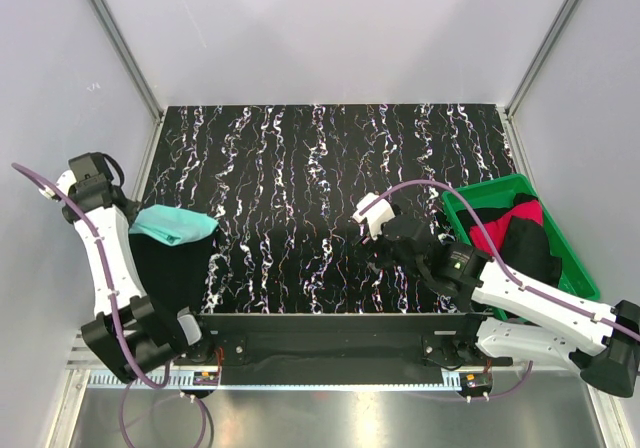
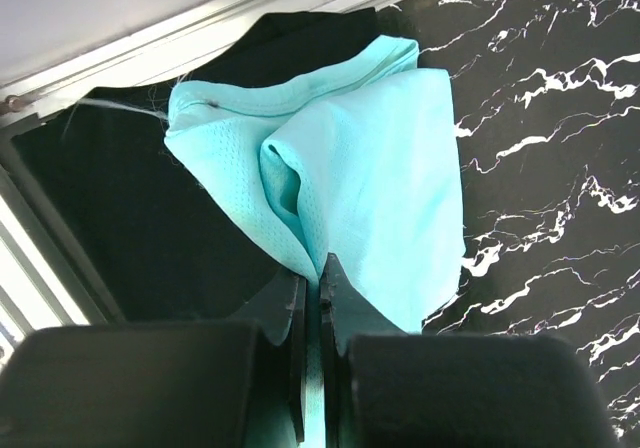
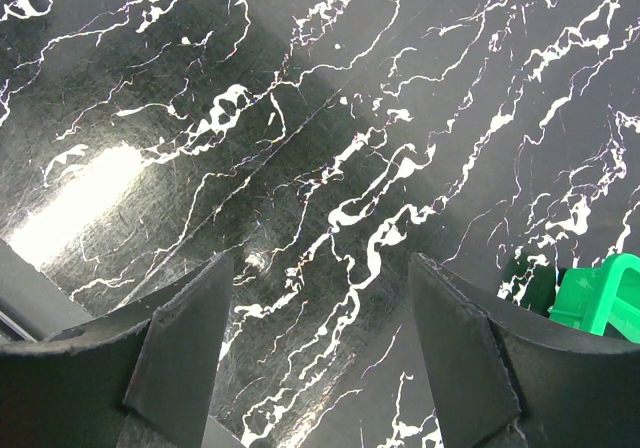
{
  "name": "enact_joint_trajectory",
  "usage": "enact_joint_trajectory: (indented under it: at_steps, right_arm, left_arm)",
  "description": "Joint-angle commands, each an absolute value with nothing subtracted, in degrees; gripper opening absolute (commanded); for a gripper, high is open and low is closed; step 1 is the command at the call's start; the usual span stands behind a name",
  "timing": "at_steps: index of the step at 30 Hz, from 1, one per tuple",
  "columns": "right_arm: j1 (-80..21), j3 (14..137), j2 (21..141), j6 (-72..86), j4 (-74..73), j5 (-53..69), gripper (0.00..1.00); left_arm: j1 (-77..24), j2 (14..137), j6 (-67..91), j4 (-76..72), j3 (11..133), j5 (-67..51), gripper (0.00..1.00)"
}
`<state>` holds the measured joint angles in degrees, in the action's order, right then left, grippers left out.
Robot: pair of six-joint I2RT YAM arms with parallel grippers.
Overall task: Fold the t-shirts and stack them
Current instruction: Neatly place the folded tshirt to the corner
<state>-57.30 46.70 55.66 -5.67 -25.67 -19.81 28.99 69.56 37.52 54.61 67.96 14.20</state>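
My left gripper will next move back over the bare near part of the black shirt (image 1: 167,276) (image 2: 130,218) and release the fold of the turquoise-mint shirt there, because that part of the black shirt is still uncovered.
A folded turquoise-mint t-shirt (image 1: 175,225) is held by my left gripper over a black t-shirt (image 1: 170,273) at the mat's near left corner. In the left wrist view my left gripper (image 2: 314,268) is shut on a fold of the turquoise-mint shirt (image 2: 370,158), with the black shirt (image 2: 130,218) under it. In the top view the left gripper's fingers are hidden by the arm (image 1: 100,233). My right gripper (image 3: 315,313) is open and empty over bare mat, near the mat's right middle (image 1: 385,243). A red-pink t-shirt (image 1: 520,216) and black t-shirts (image 1: 530,253) lie bunched in the green tray (image 1: 470,193).
The black marbled mat (image 1: 320,178) with white streaks covers the table. Grey walls enclose the back and sides. The green tray stands at the right, its corner showing in the right wrist view (image 3: 600,293). A metal rail (image 2: 150,48) runs along the mat's left edge.
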Motion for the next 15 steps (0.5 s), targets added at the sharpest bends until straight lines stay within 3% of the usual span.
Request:
enact_joint_trajectory:
  at_steps: [1, 15]
  right_arm:
    - [-57.04, 47.55, 54.67, -5.36, -25.22, -18.64, 0.78]
    - [-57.04, 46.41, 52.82, -5.36, -25.93, -18.37, 0.78]
  left_arm:
    - [29.62, 66.45, 37.62, 54.4, 67.68, 16.7, 0.0]
    - [31.55, 62.94, 39.11, 55.55, 62.06, 19.68, 0.0]
